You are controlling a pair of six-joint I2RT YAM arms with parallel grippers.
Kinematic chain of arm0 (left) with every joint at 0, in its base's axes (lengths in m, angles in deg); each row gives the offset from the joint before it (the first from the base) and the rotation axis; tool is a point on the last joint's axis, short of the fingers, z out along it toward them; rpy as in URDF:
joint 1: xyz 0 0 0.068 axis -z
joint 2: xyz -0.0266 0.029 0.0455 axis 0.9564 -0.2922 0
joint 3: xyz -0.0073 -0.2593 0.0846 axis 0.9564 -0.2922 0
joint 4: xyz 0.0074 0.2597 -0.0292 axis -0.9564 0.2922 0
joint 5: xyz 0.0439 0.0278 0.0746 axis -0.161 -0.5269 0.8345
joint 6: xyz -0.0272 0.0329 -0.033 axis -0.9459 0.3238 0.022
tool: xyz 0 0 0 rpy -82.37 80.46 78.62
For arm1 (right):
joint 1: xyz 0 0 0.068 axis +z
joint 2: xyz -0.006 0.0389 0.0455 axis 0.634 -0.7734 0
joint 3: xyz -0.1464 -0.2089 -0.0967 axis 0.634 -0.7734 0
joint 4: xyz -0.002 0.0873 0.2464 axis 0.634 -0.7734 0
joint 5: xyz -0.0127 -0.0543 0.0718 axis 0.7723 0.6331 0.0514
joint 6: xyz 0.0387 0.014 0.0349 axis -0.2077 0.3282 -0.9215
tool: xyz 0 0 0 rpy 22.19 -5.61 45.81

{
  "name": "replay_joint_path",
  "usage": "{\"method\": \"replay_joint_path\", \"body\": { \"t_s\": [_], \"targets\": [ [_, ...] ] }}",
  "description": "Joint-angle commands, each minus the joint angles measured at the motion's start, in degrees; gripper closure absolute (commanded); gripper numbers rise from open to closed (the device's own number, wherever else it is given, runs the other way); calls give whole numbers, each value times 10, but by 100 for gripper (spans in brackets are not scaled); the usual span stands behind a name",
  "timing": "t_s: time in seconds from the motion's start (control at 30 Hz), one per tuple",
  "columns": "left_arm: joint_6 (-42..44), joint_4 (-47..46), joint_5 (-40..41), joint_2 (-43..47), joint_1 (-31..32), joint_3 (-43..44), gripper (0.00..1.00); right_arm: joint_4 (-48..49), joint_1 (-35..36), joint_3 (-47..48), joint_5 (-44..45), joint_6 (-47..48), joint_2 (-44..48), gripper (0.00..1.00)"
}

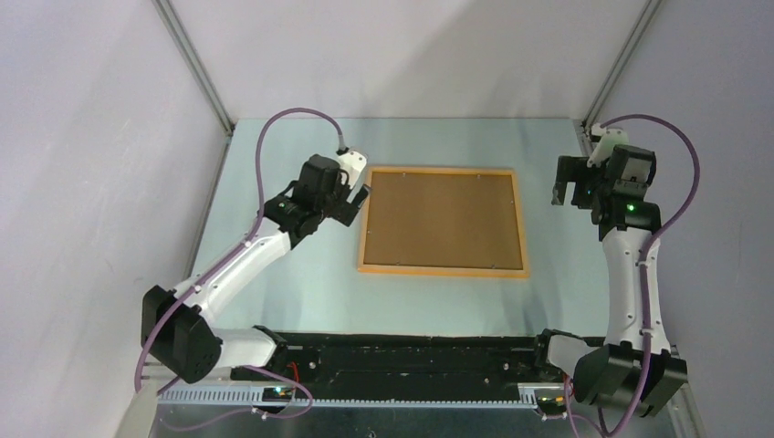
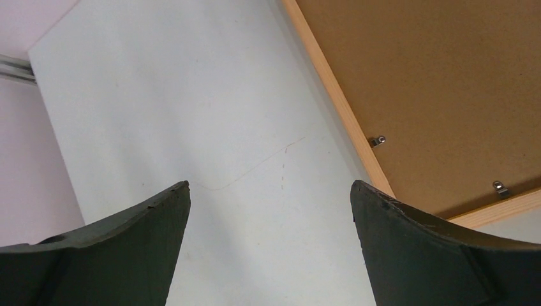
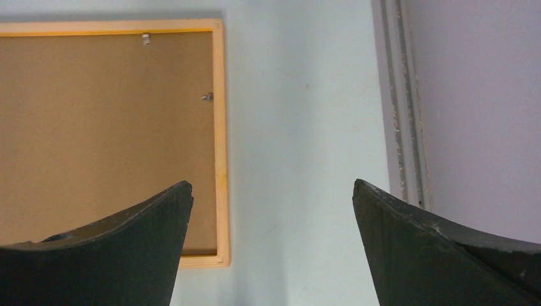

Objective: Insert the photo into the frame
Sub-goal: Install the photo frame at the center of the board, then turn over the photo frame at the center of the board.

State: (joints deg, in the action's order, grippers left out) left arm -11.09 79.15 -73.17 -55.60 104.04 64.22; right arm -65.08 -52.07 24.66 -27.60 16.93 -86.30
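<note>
My right gripper will turn down, back and to the left in the top view onto the frame's near rim (image 1: pixel 469 271), as its narrow piece fits between the fingers.
The light-orange wooden frame (image 1: pixel 444 271) lies flat in the middle of the table, with a plain brown backing board (image 1: pixel 444 219) filling it. The photo is hidden. My left gripper (image 1: pixel 359 196) hovers open at the frame's left edge near its far corner; in the left wrist view the gripper (image 2: pixel 270 191) has only bare table between its fingers, with the frame's rim (image 2: pixel 338 102) to the right. My right gripper (image 1: pixel 568 194) hangs open to the right of the frame. In the right wrist view it (image 3: pixel 273 188) is empty, and the frame's rim (image 3: pixel 220 127) lies to its left.
Small metal clips (image 2: pixel 378 141) (image 3: pixel 207 97) sit along the inside of the frame over the backing board. Pale enclosure walls close in the table on three sides, with a metal rail (image 3: pixel 402 102) along the right edge. A black strip (image 1: pixel 402 351) runs between the arm bases.
</note>
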Motion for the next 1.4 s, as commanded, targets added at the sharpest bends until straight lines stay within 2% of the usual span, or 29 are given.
{"method": "replay_joint_path", "body": {
  "t_s": [0.0,0.17,0.33,0.43,0.57,0.77,0.87,1.0,1.2,1.37],
  "targets": [
    [22,-19,33,41,-8,-13,0,-23,6,-14,-57,1,29,1],
    [40,-19,36,64,-14,-27,0,-5,11,-54,-103,9,62,0],
    [63,-20,35,67,-17,-35,0,-17,30,-58,-162,54,38,1],
    [68,-19,44,60,-19,-32,0,-26,55,-59,-165,75,21,1],
    [61,-12,69,48,-19,-23,0,-39,115,-68,-155,120,-4,1],
    [63,13,13,41,-19,-24,0,-49,246,-97,-95,168,-40,1],
    [54,19,-16,36,-18,-26,0,-68,286,-99,-85,186,-67,1],
    [40,31,-31,23,-16,-17,0,-81,349,-104,-63,207,-104,7],
    [28,43,-26,3,-14,-4,0,-87,426,-105,-28,220,-167,22],
    [25,48,-19,2,-14,-1,0,-77,476,-107,9,236,-213,27]
  ]
}}
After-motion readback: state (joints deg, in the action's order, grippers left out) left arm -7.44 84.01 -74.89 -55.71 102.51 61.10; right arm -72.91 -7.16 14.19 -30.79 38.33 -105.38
